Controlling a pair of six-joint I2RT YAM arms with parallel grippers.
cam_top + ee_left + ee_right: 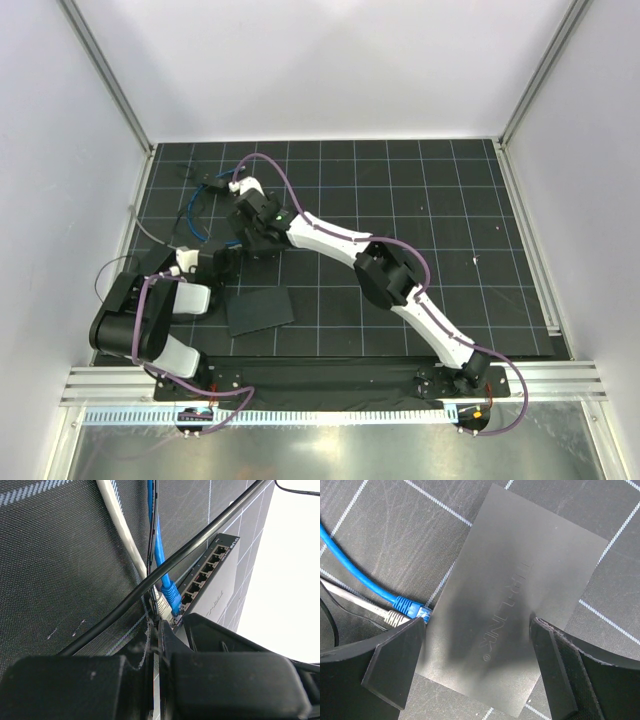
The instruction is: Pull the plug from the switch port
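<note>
My left gripper moves outward toward the blue cable's bend [190, 213] next and releases the thin black wire there, since the wire crowds the plugs by the ports.
The black switch box [520, 580] lies flat on the mat. In the left wrist view its narrow edge shows a row of ports [205, 574]. The blue plug [423, 613] on the blue cable [355, 567] sits in an end port, next to a grey cable's plug [395, 618]. The blue plug also shows in the left wrist view [172, 600]. My right gripper [477, 626] is open, its fingers on either side of the box. My left gripper [160, 624] is shut to a thin slit, its tips right by the grey plug [162, 605]. I see a thin black wire held between them.
A flat black slab [258, 310] lies near the left arm. A thick black cable [190, 547] crosses above the ports. A grey cable [122, 525] and a thin black wire [152, 530] run beside the blue one. White walls stand at left, back and right.
</note>
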